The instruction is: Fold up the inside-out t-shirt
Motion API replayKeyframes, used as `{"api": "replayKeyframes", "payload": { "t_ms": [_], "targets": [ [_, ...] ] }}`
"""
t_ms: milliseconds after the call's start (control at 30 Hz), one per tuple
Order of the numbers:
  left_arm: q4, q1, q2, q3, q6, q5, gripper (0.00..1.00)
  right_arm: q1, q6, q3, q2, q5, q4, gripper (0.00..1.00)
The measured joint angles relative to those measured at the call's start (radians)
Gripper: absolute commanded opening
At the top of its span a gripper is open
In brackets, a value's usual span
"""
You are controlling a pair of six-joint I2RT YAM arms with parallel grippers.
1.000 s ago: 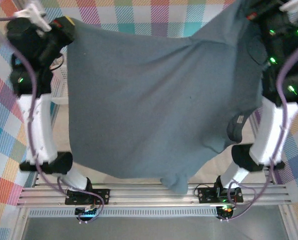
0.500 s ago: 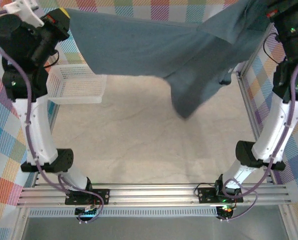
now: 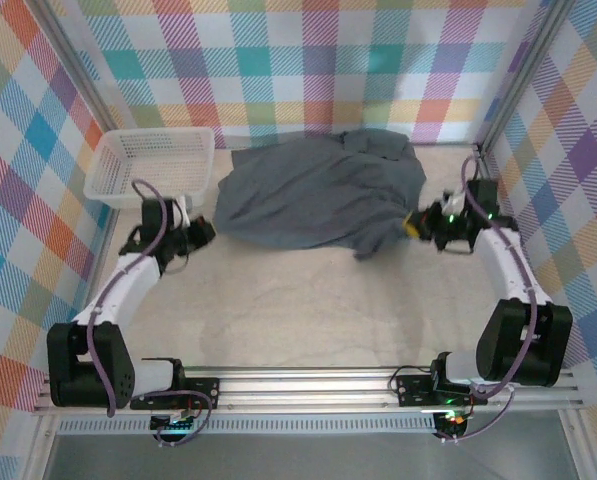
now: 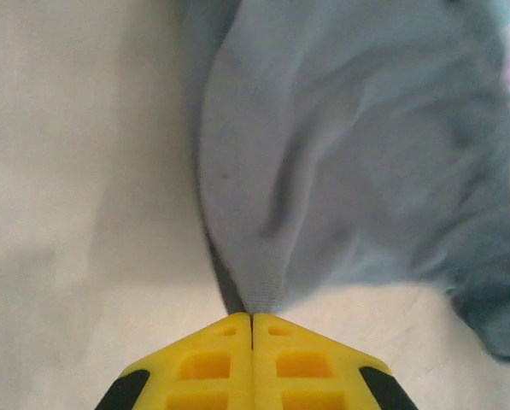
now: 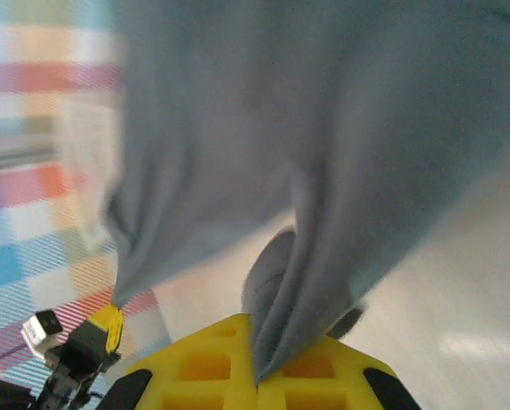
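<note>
The cloth's near side is still held up between my two grippers, so my left gripper will next move the narrow tip back and down onto the bare tabletop in front of the shirt and let it go.
The inside-out t-shirt (image 3: 313,190), dark slate-grey, lies rumpled on the table at the back centre, stretched between both arms. My left gripper (image 3: 202,232) is low at the shirt's left corner, and the left wrist view shows the yellow jaws (image 4: 253,316) shut on a narrow tip of the cloth (image 4: 348,162). My right gripper (image 3: 409,226) is at the shirt's right end. In the right wrist view the gripper (image 5: 256,374) is shut on a bunched fold of the t-shirt (image 5: 323,128), which rises up and away from it.
A white mesh basket (image 3: 150,132) stands at the back left, just behind my left arm. Checked walls close in the back and both sides. The beige table (image 3: 298,310) is bare between the shirt and the arm bases.
Both arms have swung down and forward from high near the camera to the table. The t-shirt, which hung spread between them, now lies on the table at the back.
</note>
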Motion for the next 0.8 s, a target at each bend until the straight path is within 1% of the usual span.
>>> {"api": "replayKeyframes", "payload": {
  "t_ms": [67, 133, 200, 267, 333, 400, 467, 500, 567, 600, 633, 667, 733, 800],
  "targets": [
    [0.005, -0.009, -0.01, -0.075, -0.024, -0.001, 0.0, 0.0, -0.008, -0.05, -0.024, 0.006, -0.031, 0.0],
    [0.01, -0.018, -0.031, -0.101, -0.046, -0.013, 0.0, 0.0, -0.01, -0.051, -0.073, 0.032, -0.042, 0.0],
    [0.01, -0.028, -0.058, -0.108, -0.068, -0.037, 0.0, 0.001, 0.015, -0.053, -0.141, 0.086, -0.057, 0.0],
    [0.011, -0.034, -0.09, -0.118, -0.093, -0.066, 0.0, 0.0, 0.084, -0.089, -0.245, 0.146, -0.056, 0.0],
    [0.003, -0.037, -0.127, -0.136, -0.117, -0.099, 0.02, 0.0, 0.172, -0.165, -0.373, 0.197, -0.06, 0.0],
    [-0.024, -0.037, -0.167, -0.153, -0.138, -0.137, 0.05, 0.0, 0.268, -0.251, -0.522, 0.261, -0.099, 0.06],
    [-0.067, -0.037, -0.214, -0.167, -0.154, -0.183, 0.14, 0.0, 0.359, -0.33, -0.708, 0.339, -0.185, 0.09],
    [-0.088, -0.037, -0.241, -0.175, -0.163, -0.205, 0.19, 0.0, 0.392, -0.35, -0.79, 0.374, -0.227, 0.14],
    [-0.131, -0.037, -0.307, -0.193, -0.175, -0.244, 0.35, 0.0, 0.456, -0.372, -0.973, 0.444, -0.312, 0.39],
    [-0.153, -0.037, -0.344, -0.2, -0.18, -0.259, 0.41, 0.0, 0.47, -0.372, -1.041, 0.468, -0.335, 0.45],
    [-0.173, -0.038, -0.386, -0.202, -0.188, -0.268, 0.47, 0.0, 0.48, -0.37, -1.09, 0.486, -0.344, 0.49],
    [-0.181, -0.038, -0.42, -0.202, -0.19, -0.271, 0.51, 0.0, 0.483, -0.363, -1.122, 0.504, -0.349, 0.52],
    [-0.179, -0.04, -0.473, -0.198, -0.19, -0.274, 0.55, 0.0, 0.474, -0.328, -1.121, 0.532, -0.352, 0.54],
    [-0.174, -0.056, -0.485, -0.18, -0.19, -0.275, 0.55, 0.0, 0.431, -0.273, -1.068, 0.538, -0.329, 0.54]
  ]
}}
